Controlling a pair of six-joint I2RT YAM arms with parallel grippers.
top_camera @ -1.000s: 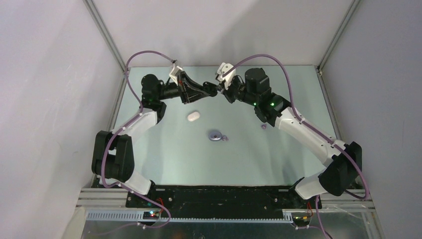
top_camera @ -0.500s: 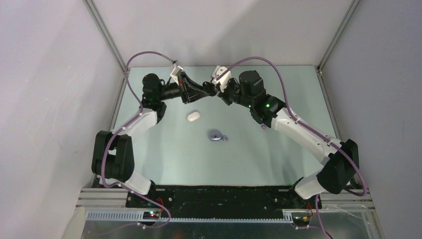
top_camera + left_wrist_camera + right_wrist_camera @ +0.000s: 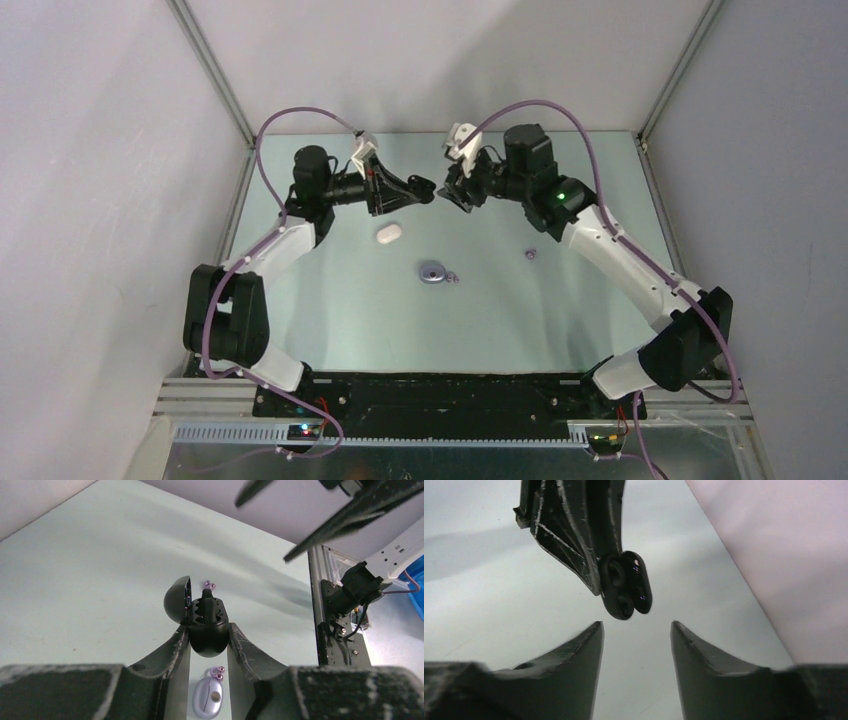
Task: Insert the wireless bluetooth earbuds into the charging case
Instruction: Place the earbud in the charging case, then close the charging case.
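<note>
The patch of bare tabletop just outward of the lavender case is clear, so the left gripper should next go down and tilt downward, and bring the black charging case (image 3: 432, 187) onto it.
My left gripper (image 3: 208, 630) is shut on a black charging case (image 3: 205, 625), held in the air with its lid (image 3: 175, 601) swung open. A dark earbud (image 3: 207, 598) stands in the case's far well. In the top view this gripper (image 3: 420, 190) faces my right gripper (image 3: 452, 193), which is open and empty, a short gap from the case (image 3: 432, 187). In the right wrist view the case (image 3: 626, 591) hangs just beyond my open right gripper (image 3: 636, 630). Lavender earbuds lie on the table: one (image 3: 452, 277) beside a lavender case (image 3: 432, 271), one (image 3: 531, 254) further right.
A white oval case (image 3: 388, 233) lies on the pale green table (image 3: 330, 300) below the left gripper. Grey walls close in the table on three sides. Both arm bases sit on the black rail (image 3: 440, 392) at the near edge.
My right gripper was shut at the black case; it has opened and drawn back to the right. The left gripper still holds the case and has shifted slightly.
</note>
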